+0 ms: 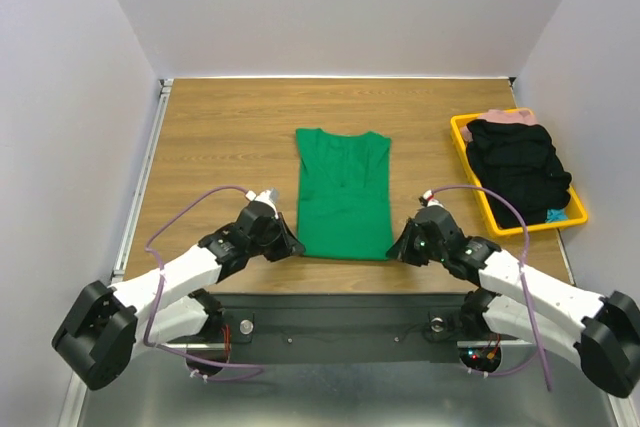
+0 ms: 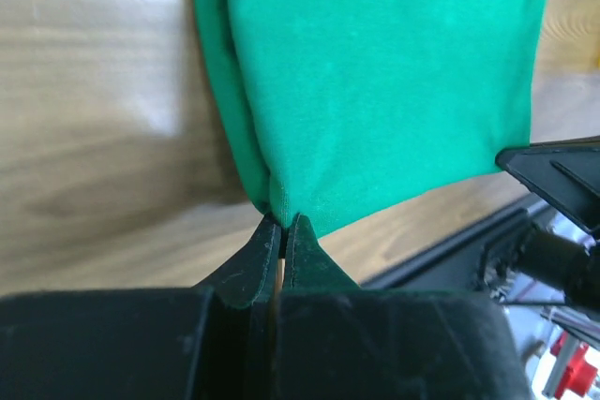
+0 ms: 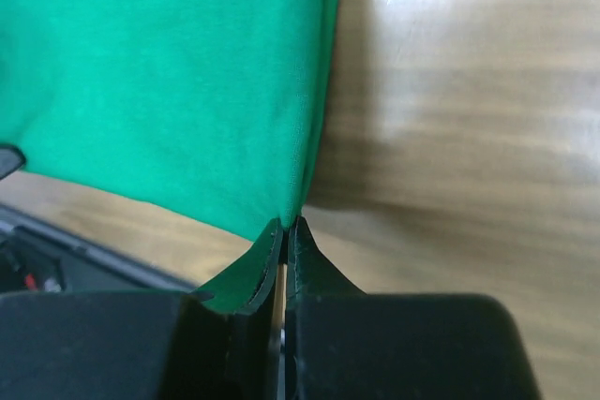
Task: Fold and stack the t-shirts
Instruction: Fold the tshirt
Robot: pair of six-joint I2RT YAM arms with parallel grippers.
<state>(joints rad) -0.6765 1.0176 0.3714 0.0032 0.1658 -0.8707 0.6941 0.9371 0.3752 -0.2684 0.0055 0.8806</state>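
Note:
My left gripper is holding the t-shirt's hem corner and next needs to move up and outward, then down onto the t-shirt's far neck end (image 1: 311, 137) to release the corner, since the t-shirt lies full length.
A bright green t-shirt (image 1: 343, 192) lies on the wooden table, folded lengthwise into a narrow strip, neck end far, hem near. My left gripper (image 1: 292, 244) is shut on the shirt's near left hem corner; in the left wrist view the gripper (image 2: 282, 224) pinches the cloth (image 2: 375, 81). My right gripper (image 1: 397, 249) is shut on the near right hem corner; in the right wrist view the gripper (image 3: 289, 225) pinches the cloth (image 3: 169, 72). Both corners sit low over the table near its front edge.
A yellow plastic tray (image 1: 464, 139) at the right holds a pile of black clothing (image 1: 515, 167) with a pink piece behind it. The table's front edge and a black mounting rail (image 1: 340, 322) lie just in front of the grippers. White walls enclose the table.

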